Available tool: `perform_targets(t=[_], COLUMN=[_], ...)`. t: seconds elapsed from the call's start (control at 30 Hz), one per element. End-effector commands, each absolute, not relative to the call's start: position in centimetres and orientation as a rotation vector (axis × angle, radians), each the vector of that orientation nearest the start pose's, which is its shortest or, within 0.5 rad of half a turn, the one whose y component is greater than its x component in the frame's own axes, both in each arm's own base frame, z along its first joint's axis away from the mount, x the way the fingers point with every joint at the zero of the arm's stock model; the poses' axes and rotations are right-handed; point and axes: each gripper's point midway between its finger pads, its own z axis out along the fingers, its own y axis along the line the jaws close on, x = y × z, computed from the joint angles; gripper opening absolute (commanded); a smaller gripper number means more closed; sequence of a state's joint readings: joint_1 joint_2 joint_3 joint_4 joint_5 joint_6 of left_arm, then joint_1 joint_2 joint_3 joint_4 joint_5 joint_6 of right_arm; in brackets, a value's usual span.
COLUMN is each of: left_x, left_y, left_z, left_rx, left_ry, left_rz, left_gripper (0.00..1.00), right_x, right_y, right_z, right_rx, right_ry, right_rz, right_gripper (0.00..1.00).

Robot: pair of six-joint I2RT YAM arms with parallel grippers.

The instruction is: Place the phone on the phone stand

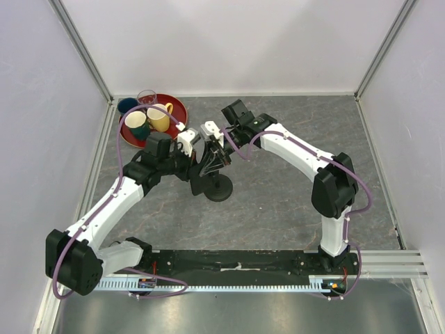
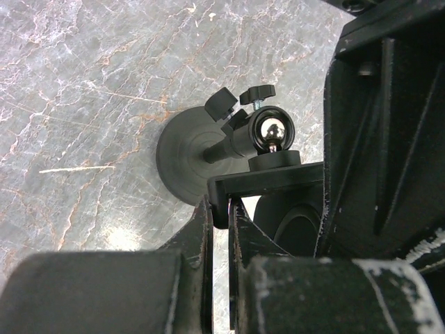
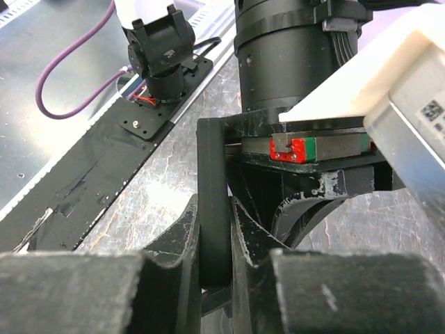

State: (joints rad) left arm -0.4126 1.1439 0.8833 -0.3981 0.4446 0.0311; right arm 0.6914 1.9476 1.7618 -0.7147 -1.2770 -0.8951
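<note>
My right gripper will next turn and carry the phone and stand outward, onto the tabletop (image 1: 199, 120) beside the red tray, and release the phone there, because it sits upright at the bracket.
The phone stand (image 2: 184, 158) has a round black disc base, a short post with a chrome ball and a clamp bracket (image 2: 271, 179) on top. It stands mid-table in the top view (image 1: 221, 189). My left gripper (image 2: 221, 209) is shut on the bracket's end lip and shows from above (image 1: 201, 167). My right gripper (image 3: 213, 205) is shut on the phone (image 3: 212, 167), a thin black slab seen edge-on, held upright right at the bracket. From above the right gripper (image 1: 221, 154) meets the left one over the stand. The phone's face is hidden by both grippers.
A red tray (image 1: 182, 104) at the back left holds a yellow mug (image 1: 160, 117), a teal mug (image 1: 137, 125) and a glass (image 1: 146, 96). White walls close the sides and back. The black base rail (image 1: 236, 261) runs along the near edge.
</note>
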Motion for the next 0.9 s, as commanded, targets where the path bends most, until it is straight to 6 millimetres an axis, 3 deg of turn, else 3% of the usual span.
perform_targets(t=[0.0, 0.03, 0.07, 0.1, 0.27, 0.5, 0.53, 0.8, 0.87], left_x=[26.1, 26.9, 27.2, 27.6, 28.6, 29.5, 29.6, 29.2, 29.0], left_y=[-19.7, -18.6, -18.2, -17.8, -14.6, -11.1, -10.1, -6.5, -5.7], left_z=[19.1, 19.6, 20.0, 20.3, 22.9, 23.2, 23.2, 24.1, 24.2], left_rx=[0.667, 0.596, 0.552, 0.512, 0.309, 0.129, 0.078, -0.084, -0.119], left_ry=[2.086, 2.071, 2.058, 2.034, 1.925, 1.919, 1.92, 1.881, 1.872], left_rz=[-0.692, -0.611, -0.589, -0.566, -0.417, -0.239, -0.194, -0.042, -0.009], left_gripper=[0.02, 0.02, 0.02, 0.02, 0.02, 0.02, 0.02, 0.02, 0.02], right_x=[31.3, 31.1, 31.8, 32.7, 35.4, 39.5, 40.4, 42.4, 43.0], right_y=[38.6, 38.2, 38.5, 38.2, 37.2, 34.9, 34.1, 33.2, 32.7], right_z=[23.6, 23.5, 24.1, 23.9, 24.5, 24.6, 24.6, 25.5, 24.6], right_rx=[-1.748, -1.732, -1.694, -1.611, -1.379, -1.055, -0.994, -0.743, -0.693], right_ry=[1.092, 1.13, 1.124, 1.252, 1.355, 1.601, 1.641, 1.731, 1.774], right_rz=[0.992, 0.989, 0.954, 0.929, 0.778, 0.588, 0.496, 0.23, 0.171], right_gripper=[0.0, 0.0, 0.0, 0.0, 0.0, 0.0, 0.0, 0.0, 0.0])
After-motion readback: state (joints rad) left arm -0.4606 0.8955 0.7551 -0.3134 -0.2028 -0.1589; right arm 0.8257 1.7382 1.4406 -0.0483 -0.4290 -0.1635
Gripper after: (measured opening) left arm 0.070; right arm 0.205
